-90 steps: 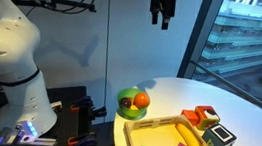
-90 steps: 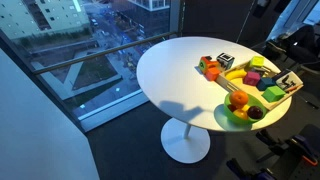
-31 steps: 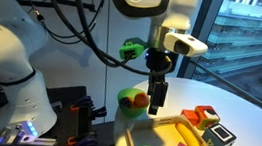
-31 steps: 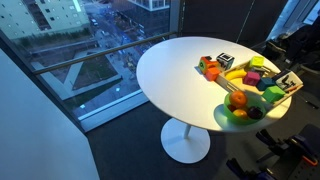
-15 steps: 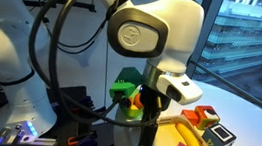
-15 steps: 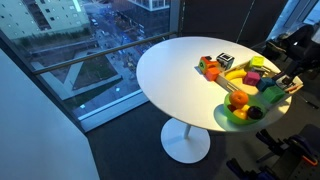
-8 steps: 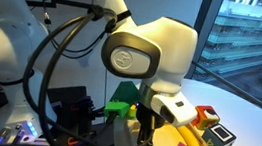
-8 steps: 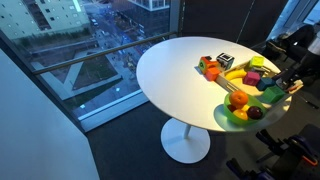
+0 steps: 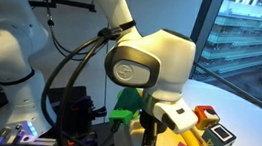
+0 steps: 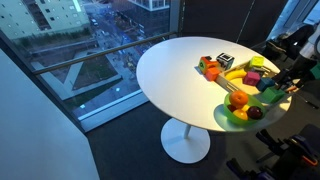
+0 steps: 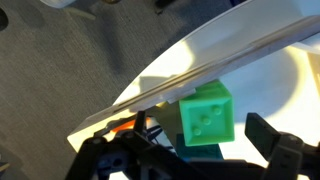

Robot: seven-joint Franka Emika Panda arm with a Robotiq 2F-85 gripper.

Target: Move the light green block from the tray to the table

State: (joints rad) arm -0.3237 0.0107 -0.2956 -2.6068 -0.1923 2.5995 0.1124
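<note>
My gripper should next ease to the right in the wrist view and lower my fingertips around the light green block (image 10: 271, 94) (image 11: 207, 113), because the block is below and off-center to that side.
In the wrist view the light green block (image 11: 207, 113), with raised dots on its face, lies just inside the wooden rim of the tray (image 11: 225, 62). My gripper (image 11: 199, 127) is open, with one dark finger on each side of the block; the right finger stands clear of it. In an exterior view the block (image 10: 271, 94) lies at the tray's (image 10: 213, 73) near end, on the round white table (image 10: 170, 70), with the gripper (image 10: 289, 86) right over it. In an exterior view my arm (image 9: 151, 71) partly hides the block and the gripper.
A green bowl (image 10: 232, 116) with an orange ball stands next to the tray. Other blocks lie in the tray: dark blue, yellow (image 9: 188, 136) and pink (image 10: 254, 78). A window wall stands behind the table.
My arm has come down from high above to the tray's near end. In the last second the gripper dropped lower over the blocks.
</note>
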